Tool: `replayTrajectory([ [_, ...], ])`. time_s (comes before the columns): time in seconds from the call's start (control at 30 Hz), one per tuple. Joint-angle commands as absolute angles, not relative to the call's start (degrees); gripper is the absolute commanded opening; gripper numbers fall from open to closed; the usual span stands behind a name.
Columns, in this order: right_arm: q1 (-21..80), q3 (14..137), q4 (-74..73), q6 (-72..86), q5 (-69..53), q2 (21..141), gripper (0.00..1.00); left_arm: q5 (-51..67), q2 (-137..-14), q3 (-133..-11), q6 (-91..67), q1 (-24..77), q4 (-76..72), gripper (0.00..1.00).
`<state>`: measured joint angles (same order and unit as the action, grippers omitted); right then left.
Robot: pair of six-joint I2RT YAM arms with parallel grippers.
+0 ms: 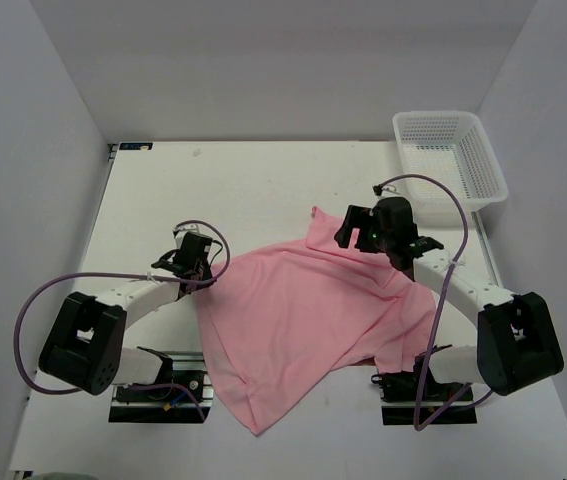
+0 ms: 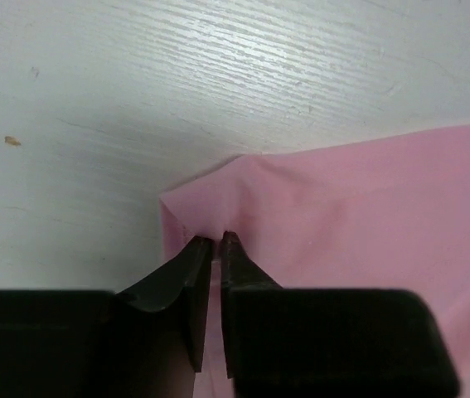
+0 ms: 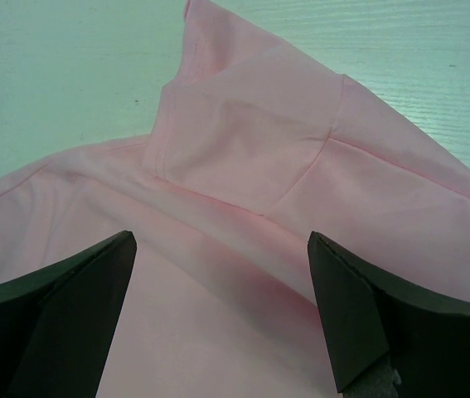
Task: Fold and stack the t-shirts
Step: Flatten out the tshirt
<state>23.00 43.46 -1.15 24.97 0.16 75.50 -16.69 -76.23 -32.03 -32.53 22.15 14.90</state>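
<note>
The shirt's far corner pokes onto the bare table beyond my fingers, so my right gripper will next move outward, to the left in the top view, and down onto that corner.
The light-pink t-shirt [image 1: 303, 320] lies spread and rumpled across the middle of the table, one corner hanging toward the near edge. My left gripper [image 1: 206, 274] is at the shirt's left edge, its jaws shut on a pinch of the pink fabric [image 2: 218, 217] near a corner. My right gripper [image 1: 355, 232] hovers open over the shirt's far right part, where a folded-over sleeve [image 3: 243, 141] lies just ahead of the wide-apart fingers [image 3: 342, 307]. Nothing is between those fingers.
A white plastic mesh basket [image 1: 450, 155] stands at the far right corner of the table. The white table [image 1: 233, 190] is bordered by grey walls on three sides. Purple cables loop beside both arms.
</note>
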Motion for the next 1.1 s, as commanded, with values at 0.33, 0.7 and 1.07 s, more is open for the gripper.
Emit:
replayTrajectory([
  [0.33, 25.9, 57.7, -3.2, 16.8, -1.5, 87.1, 0.88, -17.0, -67.1, -34.9, -31.7, 22.0, 19.0, 0.0],
  [0.7, 28.6, 84.4, -11.2, 10.2, 11.0, 113.6, 0.84, -13.1, -61.1, -38.3, -28.8, 22.0, 22.4, 0.0],
  [1.07, 28.8, 92.2, -13.0, 10.0, 14.0, 123.3, 0.39, -10.9, -61.6, -39.4, -28.3, 22.0, 22.9, 0.0],
])
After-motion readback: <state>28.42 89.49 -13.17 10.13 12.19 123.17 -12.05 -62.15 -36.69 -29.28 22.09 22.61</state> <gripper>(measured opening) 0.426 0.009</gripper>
